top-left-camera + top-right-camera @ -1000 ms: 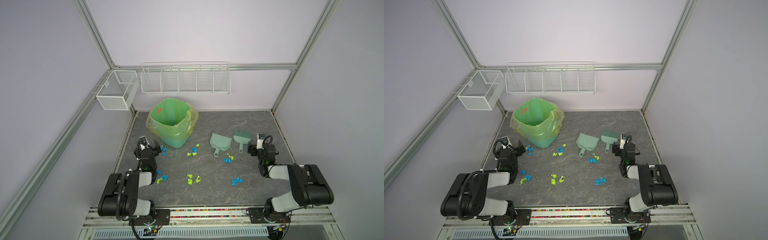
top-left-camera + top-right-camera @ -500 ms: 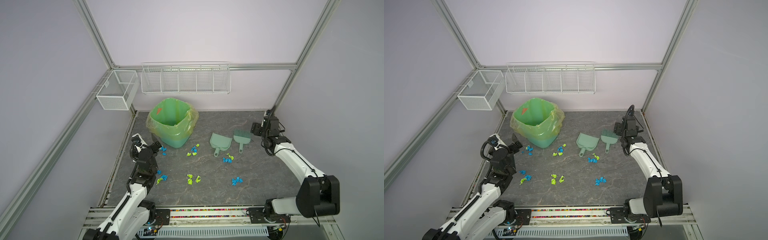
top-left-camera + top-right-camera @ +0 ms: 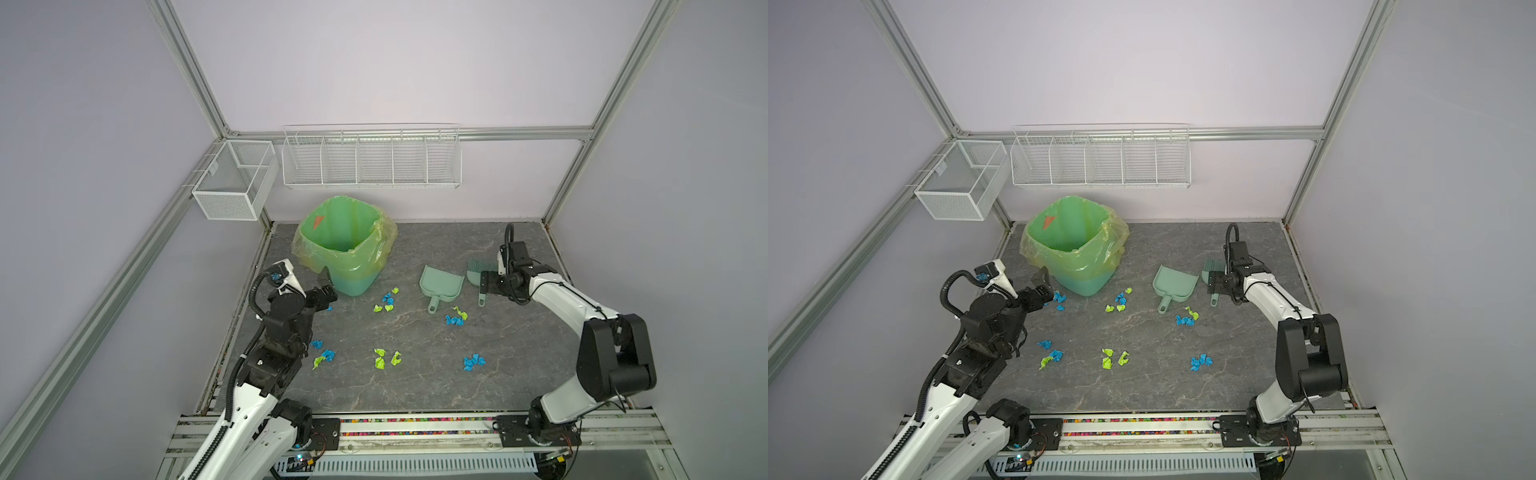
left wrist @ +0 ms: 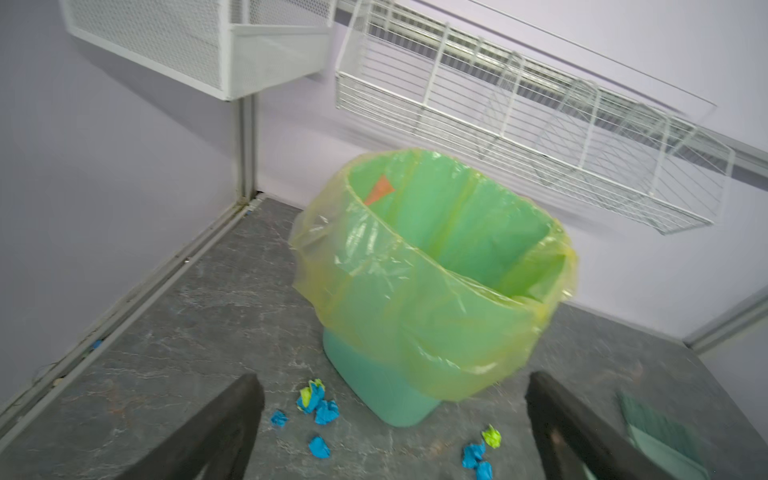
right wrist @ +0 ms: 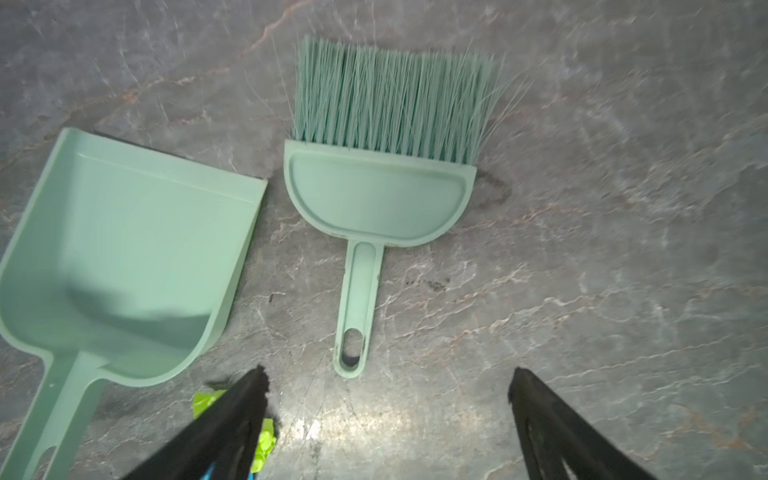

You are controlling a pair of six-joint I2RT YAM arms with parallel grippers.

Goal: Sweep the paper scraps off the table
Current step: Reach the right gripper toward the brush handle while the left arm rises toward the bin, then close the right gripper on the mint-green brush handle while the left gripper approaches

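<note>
The brush handle is below my right gripper, between its open fingers in the wrist view. My right gripper should lower next, astride the handle near the head [image 5: 361,276].
Blue and lime-green paper scraps [image 3: 388,298] lie in several small clusters across the dark marbled table [image 3: 419,390]; in both top views more lie near the front [image 3: 1113,358] and at the right [image 3: 473,361]. My left gripper [image 3: 327,289] hovers open beside the bin's base, above blue scraps [image 4: 318,401], with nothing between its fingers [image 4: 232,415]. Just above the handle of the pale green brush [image 5: 376,195], my right gripper [image 5: 388,370] stands open and empty. The pale green dustpan [image 5: 124,257] lies next to the brush. A lime scrap [image 5: 266,440] shows by one right finger.
A teal bin [image 3: 349,253] lined with a yellow-green bag stands at the back left of the table. A white wire basket hangs on the back wall and a mesh one [image 3: 232,183] on the left frame. Aluminium framing edges the table.
Both arms have unfolded from low rest poses at the front. The left gripper rose and went toward the bin; the right gripper swung back and now sits over the brush.
</note>
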